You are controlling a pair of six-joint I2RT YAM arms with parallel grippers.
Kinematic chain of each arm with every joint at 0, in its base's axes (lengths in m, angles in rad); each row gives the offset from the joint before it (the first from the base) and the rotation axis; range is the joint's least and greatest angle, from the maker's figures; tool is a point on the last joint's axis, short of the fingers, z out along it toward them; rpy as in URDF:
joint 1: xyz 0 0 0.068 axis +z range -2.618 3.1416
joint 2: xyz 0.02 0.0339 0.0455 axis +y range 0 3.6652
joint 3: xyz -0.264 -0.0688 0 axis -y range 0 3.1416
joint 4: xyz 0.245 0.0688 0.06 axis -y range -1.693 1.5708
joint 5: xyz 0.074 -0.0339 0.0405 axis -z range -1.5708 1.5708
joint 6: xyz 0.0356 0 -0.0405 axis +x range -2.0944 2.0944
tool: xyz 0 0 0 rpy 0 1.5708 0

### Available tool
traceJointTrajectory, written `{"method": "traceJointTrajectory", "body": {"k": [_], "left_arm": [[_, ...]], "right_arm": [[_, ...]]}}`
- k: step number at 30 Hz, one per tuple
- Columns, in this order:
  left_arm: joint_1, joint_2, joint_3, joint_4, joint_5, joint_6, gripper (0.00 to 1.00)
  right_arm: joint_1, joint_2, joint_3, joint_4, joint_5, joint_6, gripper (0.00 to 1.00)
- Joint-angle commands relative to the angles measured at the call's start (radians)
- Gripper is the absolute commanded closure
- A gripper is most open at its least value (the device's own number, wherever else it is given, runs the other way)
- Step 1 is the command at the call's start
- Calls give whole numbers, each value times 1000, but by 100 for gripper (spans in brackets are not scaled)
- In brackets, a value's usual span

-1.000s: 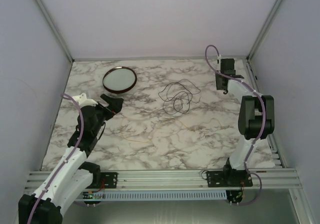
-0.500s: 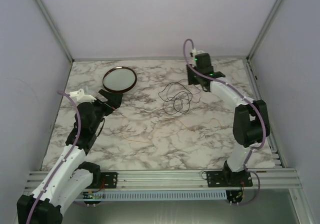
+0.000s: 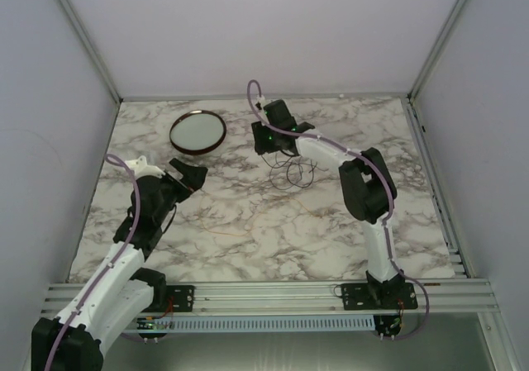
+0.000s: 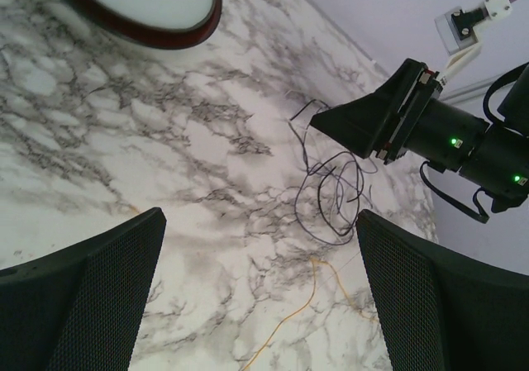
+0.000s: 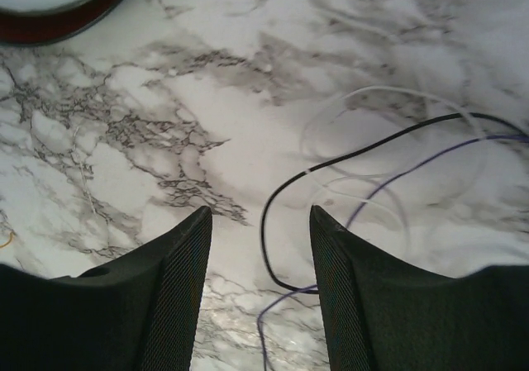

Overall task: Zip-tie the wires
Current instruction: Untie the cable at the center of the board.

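Next, my right gripper lowers its open fingers astride the black wire's bend [image 5: 264,226] just below and closes, since that curve already shows between them.
The wires [image 3: 293,168] lie in loose dark loops on the marble table, right of centre; they also show in the left wrist view [image 4: 331,197]. My right gripper [image 3: 269,142] hangs open just above their left edge. In the right wrist view a black wire [image 5: 266,214] and a purple one curve between the open fingers of that gripper [image 5: 260,211], untouched, with pale thin loops beside them. My left gripper [image 3: 194,175] is open and empty, left of the wires, pointing toward them [image 4: 258,218]. I see no straight white zip tie in any view.
A round dark-rimmed dish [image 3: 197,131] stands at the back left, also in the left wrist view [image 4: 140,7] and the right wrist view [image 5: 58,7]. A thin yellow strand [image 4: 306,305] lies on the marble in front of the wires. Enclosure walls close three sides.
My right arm has swung left from the back right corner to above the wires' left edge. My left gripper has shifted only slightly.
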Motion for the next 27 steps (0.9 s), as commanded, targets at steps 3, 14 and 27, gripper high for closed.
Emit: {"method": "traceJointTrajectory", "body": {"k": [3, 14, 27], "left_arm": [[-1, -38, -36, -13, -21, -19, 0], [-1, -26, -21, -9, -17, -13, 0], [-2, -16, 65, -27, 5, 10, 0]], "right_arm": [[33, 49, 52, -35, -13, 31, 49], [46, 40, 1, -90, 11, -1, 71], [48, 20, 50, -166, 39, -36, 100]]}}
